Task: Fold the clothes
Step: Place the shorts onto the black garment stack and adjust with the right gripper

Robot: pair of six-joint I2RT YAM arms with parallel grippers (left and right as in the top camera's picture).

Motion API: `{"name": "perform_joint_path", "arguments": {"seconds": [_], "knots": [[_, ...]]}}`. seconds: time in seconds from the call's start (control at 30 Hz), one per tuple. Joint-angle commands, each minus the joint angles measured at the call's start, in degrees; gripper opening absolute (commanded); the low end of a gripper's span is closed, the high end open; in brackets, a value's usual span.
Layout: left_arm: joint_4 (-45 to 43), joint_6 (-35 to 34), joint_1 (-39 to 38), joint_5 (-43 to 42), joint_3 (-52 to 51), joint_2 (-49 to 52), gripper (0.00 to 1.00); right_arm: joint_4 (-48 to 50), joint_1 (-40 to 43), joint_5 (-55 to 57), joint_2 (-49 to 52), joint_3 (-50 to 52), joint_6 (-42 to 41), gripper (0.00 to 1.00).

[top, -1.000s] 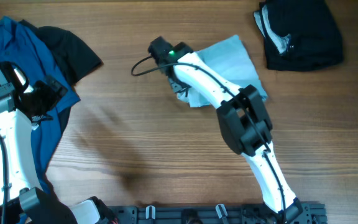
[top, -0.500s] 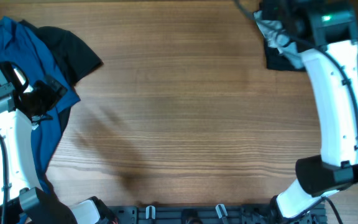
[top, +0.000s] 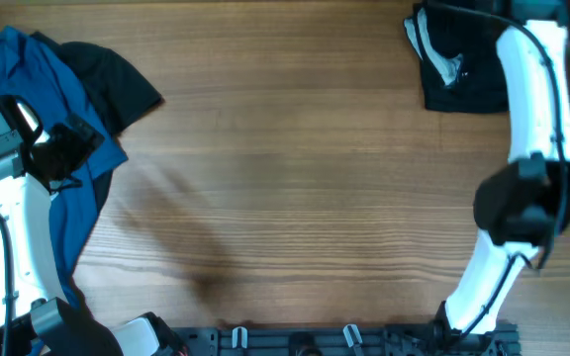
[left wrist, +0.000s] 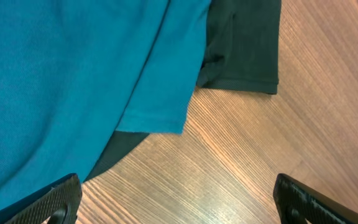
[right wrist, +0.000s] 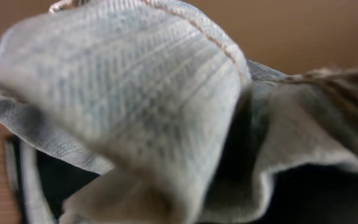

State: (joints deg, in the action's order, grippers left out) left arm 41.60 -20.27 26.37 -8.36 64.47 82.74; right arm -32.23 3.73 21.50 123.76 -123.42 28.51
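Note:
The right gripper lowers toward the black garment with white trim (top: 473,79) (right wrist: 59,182) next and releases the bunched denim shorts onto it, because they already hang above that garment.
Pale denim shorts (right wrist: 135,93) fill the right wrist view, bunched up and blurred close to the camera, above a black garment (right wrist: 328,199). My right gripper's fingers are hidden by the denim, which hangs from them. In the overhead view the right arm (top: 532,99) reaches to the table's far right corner over the black garment with white trim (top: 473,79); the shorts do not show there. My left gripper (left wrist: 179,199) is open and empty over bare wood, beside the hem of the royal-blue shirt (left wrist: 73,62) at the table's left (top: 8,69).
A second black garment (top: 117,84) lies partly under the blue shirt at the far left; its sleeve shows in the left wrist view (left wrist: 244,43). The wooden table (top: 285,198) spreads between the two piles. A black rail (top: 344,341) runs along the front edge.
The right arm swept from the table's middle to the far right corner, taking the denim shorts off the table with it. It has since shifted slightly further back. The left arm has not moved.

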Motion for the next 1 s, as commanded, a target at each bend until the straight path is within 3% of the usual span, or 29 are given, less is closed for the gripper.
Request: {"name": "perform_joint_path", "arguments": {"seconds": [0.0,0.13,0.37,0.43,0.6,0.63,0.7,0.73,0.83,0.97], "knots": [[-0.3,-0.4,0.2,0.5,0.4,0.5,0.99,5.2,1.3,4.5,3.2,-0.6,5.9,0.04],[-0.9,-0.4,0.2,0.5,0.4,0.5,0.98,8.3,2.3,4.4,5.0,-0.6,6.0,0.04],[-0.9,-0.4,0.2,0.5,0.4,0.5,0.99,3.1,2.3,4.0,5.3,-0.6,4.8,0.04],[-0.9,-0.3,0.2,0.5,0.4,0.5,0.99,-3.7,2.2,-2.4,5.3,-0.6,2.7,0.04],[-0.7,-0.3,0.2,0.5,0.4,0.5,1.00,-7.8,1.8,-12.5,5.6,0.6,-0.7,0.08],[-0.4,-0.3,0.2,0.5,0.4,0.5,1.00,-8.3,1.6,-14.3,5.8,0.6,-1.5,0.23],[-0.1,-0.3,0.2,0.5,0.4,0.5,1.00,-9.7,1.0,-17.6,5.9,0.6,-3.3,0.80],[0.0,-0.3,0.1,0.5,0.4,0.5,1.00,-10.5,0.6,-19.3,5.9,0.6,-3.5,0.91],[-0.1,-0.4,0.1,0.5,0.4,0.5,1.00,-12.2,-0.3,-22.5,4.6,0.5,-5.5,0.98],[-0.1,-0.4,0.1,0.5,0.4,0.5,1.00,-13.5,-0.7,-28.1,-0.2,0.5,-7.8,1.00]]}}
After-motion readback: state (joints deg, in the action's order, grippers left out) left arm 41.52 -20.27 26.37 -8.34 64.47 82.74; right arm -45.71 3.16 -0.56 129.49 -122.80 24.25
